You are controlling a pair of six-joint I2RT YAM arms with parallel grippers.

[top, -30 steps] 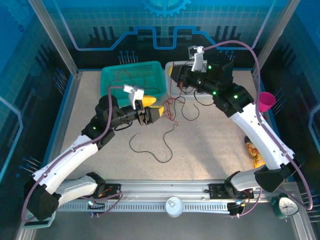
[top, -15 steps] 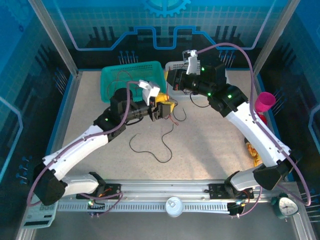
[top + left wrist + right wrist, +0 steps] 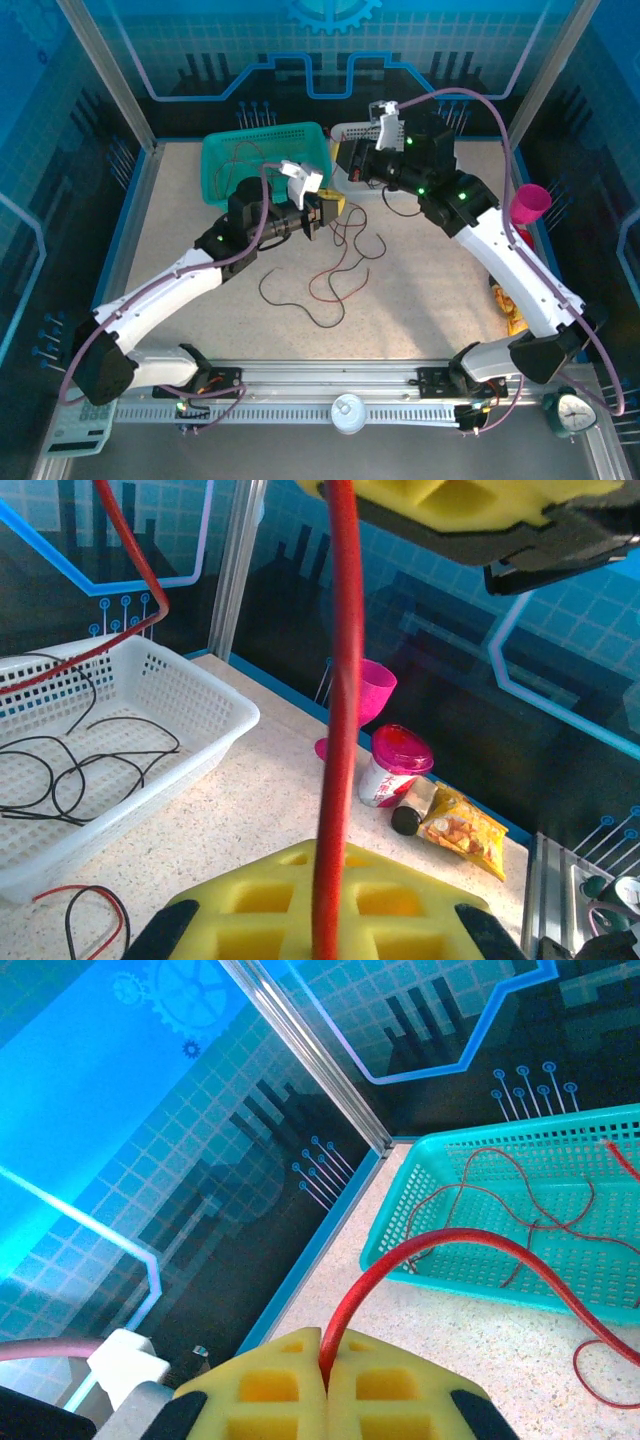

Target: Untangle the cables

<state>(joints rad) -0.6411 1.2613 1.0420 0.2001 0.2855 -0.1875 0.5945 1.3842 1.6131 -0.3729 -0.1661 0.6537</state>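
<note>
The teal basket is outward and already holds red cables, so my left gripper must swing outward over it next and release the red cable.
My left gripper (image 3: 328,207) is shut on a red cable (image 3: 335,730), which rises straight out from between its yellow pads (image 3: 400,900). That cable runs up to my right gripper (image 3: 450,500), just above. In the right wrist view, the right gripper (image 3: 325,1345) is shut on the same red cable (image 3: 450,1243), which arcs away to the right. The two grippers (image 3: 345,165) sit close together beside the baskets. Below them, loose red cables (image 3: 340,270) and black cables (image 3: 300,295) curl on the table.
A teal basket (image 3: 225,160) holds thin red cables (image 3: 540,1200). A white basket (image 3: 190,720) holds black cables (image 3: 80,760). At the right edge stand a pink cup (image 3: 532,203), a pink-lidded tub (image 3: 395,765), a dark bottle (image 3: 405,820) and a snack bag (image 3: 460,825).
My left gripper has moved up and right toward the right gripper and closed on the red cable. The cable tangle now lies spread lower on the table.
</note>
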